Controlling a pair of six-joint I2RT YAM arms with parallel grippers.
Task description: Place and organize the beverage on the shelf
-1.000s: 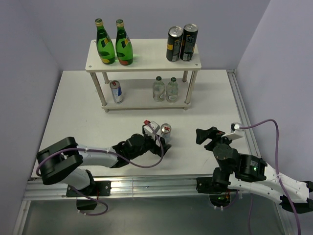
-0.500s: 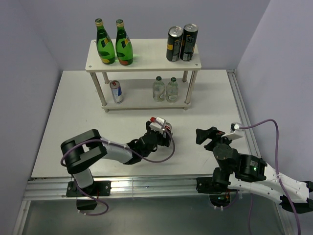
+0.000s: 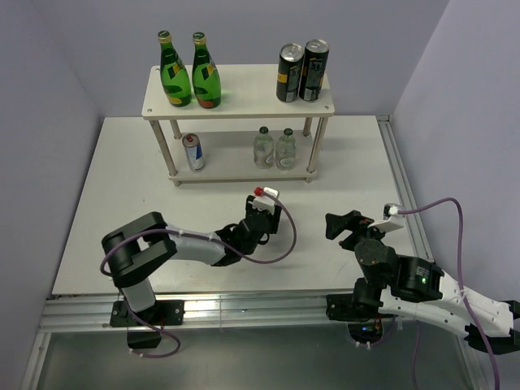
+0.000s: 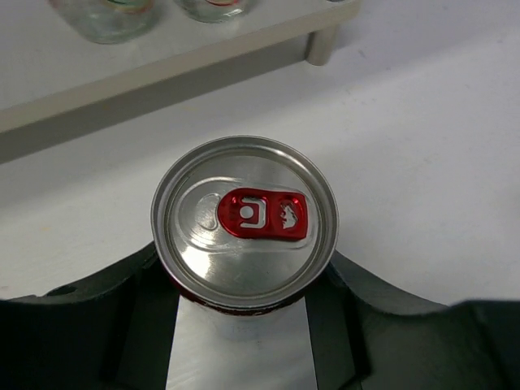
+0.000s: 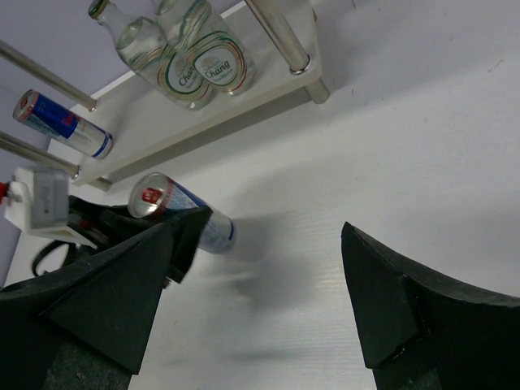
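The left gripper should go up and move outward to set the can it holds on the lower board, because a matching can stands there with room beside it.
A short silver-blue-red can [image 4: 244, 215] is held upright just above the white table in front of the shelf [image 3: 244, 91]. My left gripper [image 4: 244, 272] is shut on it, one dark finger [image 4: 142, 317] pressed to each side. From above, the left gripper [image 3: 266, 214] hides the can. The same can [image 5: 175, 213] shows in the right wrist view. My right gripper [image 3: 351, 226] hangs open and empty to its right. Two green glass bottles [image 3: 175, 77] stand on the top board. A second can [image 3: 192, 152] and two clear bottles [image 3: 274, 149] stand on the lower board.
Two tall dark cans [image 3: 301, 71] stand at the right end of the top board. The shelf's thin legs [image 5: 280, 36] rise just behind the held can. Purple walls close the table [image 3: 122, 187] at the back and both sides.
My left gripper has slid forward around the can and closed its fingers onto it. The left arm's elbow swung right. The right arm has not moved.
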